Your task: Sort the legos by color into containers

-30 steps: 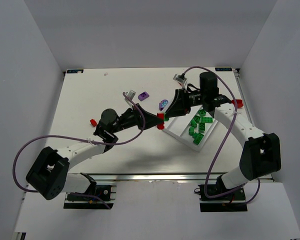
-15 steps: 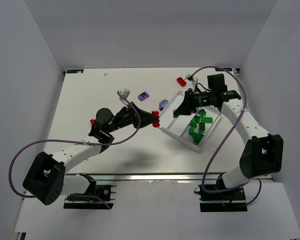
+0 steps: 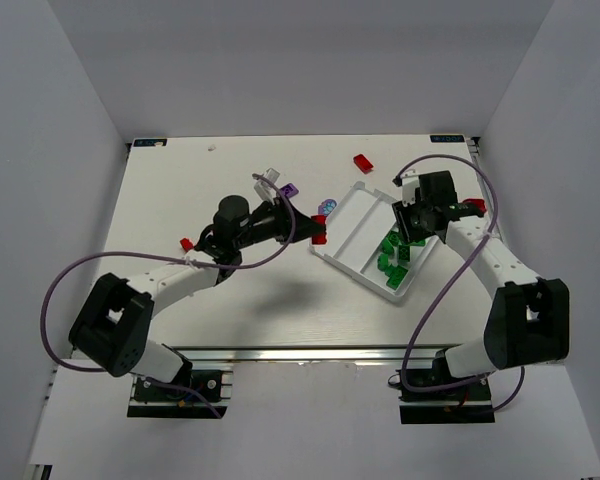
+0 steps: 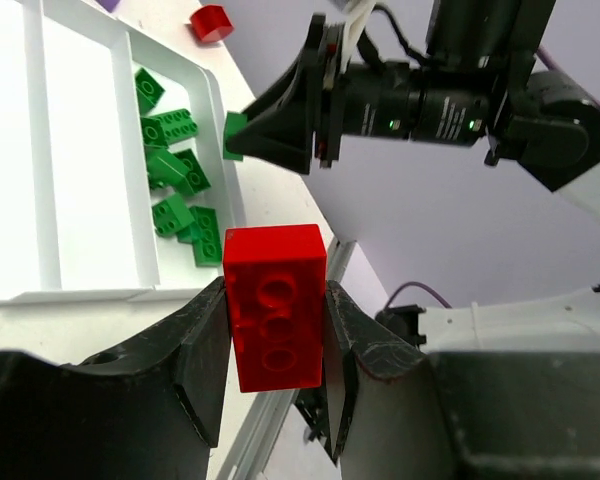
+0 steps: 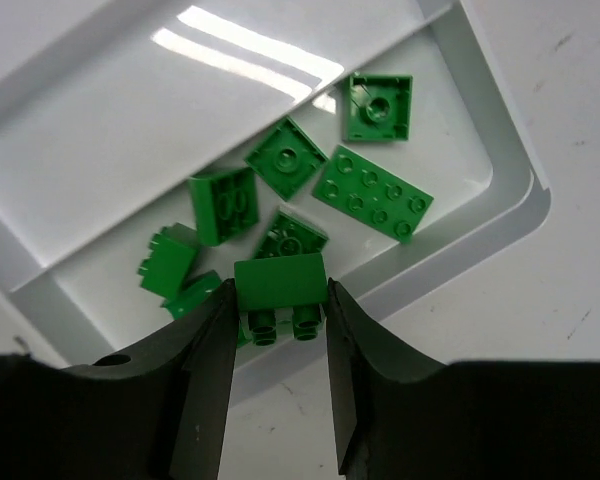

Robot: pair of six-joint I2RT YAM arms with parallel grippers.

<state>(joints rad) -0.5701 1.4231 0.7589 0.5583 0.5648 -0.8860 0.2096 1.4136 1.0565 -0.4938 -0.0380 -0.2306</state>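
Observation:
I will next lower my right gripper, shift its green lego toward the long studded lego (image 3: pixel 417 243) and open, as only green legos are in this tray section.
My left gripper (image 3: pixel 319 231) is shut on a red lego (image 4: pixel 275 305), held in the air just left of the white tray (image 3: pixel 352 222). My right gripper (image 3: pixel 408 228) is shut on a green lego (image 5: pixel 278 285), studs pointing toward the wrist, above the back part of the tray's right compartment. Several green legos (image 5: pixel 370 195) lie loose in that compartment. The other two compartments (image 4: pixel 80 150) look bare. In the left wrist view the right gripper's green lego (image 4: pixel 235 135) shows right of the green pile (image 4: pixel 175 180), at the tray's rim.
Loose on the table are a red lego (image 3: pixel 363 163) behind the tray, one red lego (image 3: pixel 186 243) by the left arm and another (image 3: pixel 477 206) at the right edge. Two purple legos (image 3: pixel 290 189) (image 3: pixel 327 206) lie left of the tray.
The right gripper swung with its green lego from the tray's far left side over to the green compartment. The left gripper turned and shifted slightly back, still holding the red lego.

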